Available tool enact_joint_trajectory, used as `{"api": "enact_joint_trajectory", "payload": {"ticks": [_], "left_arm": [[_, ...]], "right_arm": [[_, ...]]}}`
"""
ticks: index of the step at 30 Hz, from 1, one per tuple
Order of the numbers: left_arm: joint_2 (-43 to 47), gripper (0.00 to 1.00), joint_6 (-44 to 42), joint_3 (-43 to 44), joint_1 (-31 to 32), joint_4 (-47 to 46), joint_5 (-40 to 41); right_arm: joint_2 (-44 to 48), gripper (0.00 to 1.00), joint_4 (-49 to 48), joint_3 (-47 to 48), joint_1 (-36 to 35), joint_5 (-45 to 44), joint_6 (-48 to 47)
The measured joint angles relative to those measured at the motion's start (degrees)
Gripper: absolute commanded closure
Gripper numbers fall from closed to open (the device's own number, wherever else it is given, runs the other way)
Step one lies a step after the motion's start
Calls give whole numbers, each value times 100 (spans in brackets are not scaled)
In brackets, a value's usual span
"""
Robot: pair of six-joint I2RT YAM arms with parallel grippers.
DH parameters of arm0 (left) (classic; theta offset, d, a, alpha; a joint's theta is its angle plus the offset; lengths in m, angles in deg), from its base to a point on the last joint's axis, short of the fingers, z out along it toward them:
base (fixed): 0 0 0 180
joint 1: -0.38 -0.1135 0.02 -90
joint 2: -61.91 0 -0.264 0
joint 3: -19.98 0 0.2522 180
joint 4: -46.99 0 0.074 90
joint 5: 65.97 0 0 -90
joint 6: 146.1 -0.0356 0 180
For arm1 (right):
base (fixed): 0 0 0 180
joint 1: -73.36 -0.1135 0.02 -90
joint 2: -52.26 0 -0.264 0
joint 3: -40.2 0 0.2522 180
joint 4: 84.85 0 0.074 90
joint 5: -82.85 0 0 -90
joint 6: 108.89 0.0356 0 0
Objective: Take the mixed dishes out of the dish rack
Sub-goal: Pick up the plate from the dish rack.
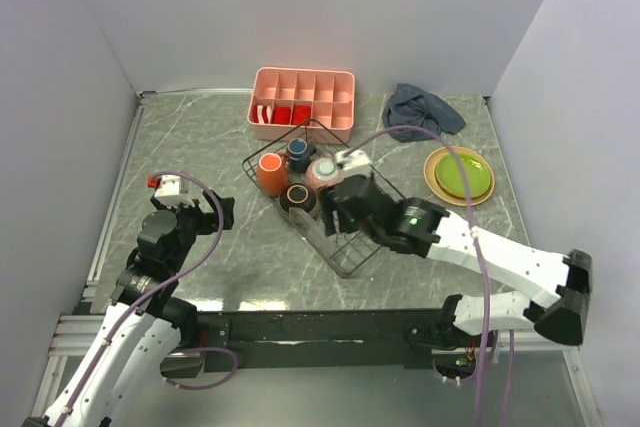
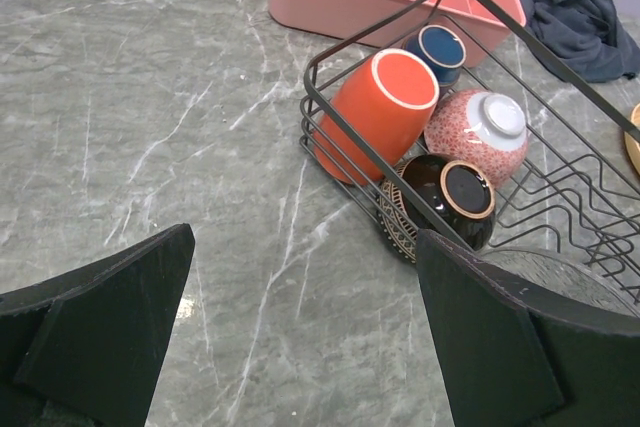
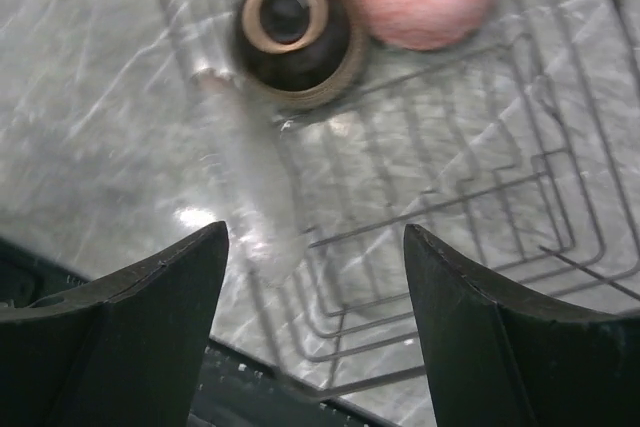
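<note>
My right gripper shifts toward the rack's near bar next, then tilts and lowers to get onto the clear ribbed glass plate's rim.
The black wire dish rack [image 1: 347,265] stands mid-table. In its far-left end lie an orange mug [image 1: 270,173], a small dark-blue cup [image 1: 298,153], a pinkish speckled bowl [image 1: 324,173] and a dark-brown bowl [image 1: 298,198]. A lime green plate on a tan plate [image 1: 459,175] lies on the table to the right; no orange-red plate shows. My right gripper [image 1: 335,209] is open and empty above the rack's bare slots [image 3: 440,211], near the dark-brown bowl [image 3: 295,37]. My left gripper [image 1: 200,212] is open and empty over bare table left of the rack [image 2: 385,27], facing the mug [image 2: 380,112].
A pink compartment tray [image 1: 303,99] with red-white items stands behind the rack, close to it. A grey cloth [image 1: 422,109] lies at the back right. White walls close in the table on three sides.
</note>
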Motion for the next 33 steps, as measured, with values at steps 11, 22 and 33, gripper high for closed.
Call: {"api": "enact_joint_trajectory", "payload": {"ticks": [11,22,33], "left_arm": [[-4,1,13,0,48,33,142],[2,1,13,0,68,33,181],[4,1,13,0,83,33,181]], "right_arm": [[-2031,41,988,1840,-1679,-1506,-63],[-2979,55,1773,2052,-1843,-2146,-70],[-3550,75,2262,2299,-1845,-2798,-24]]}}
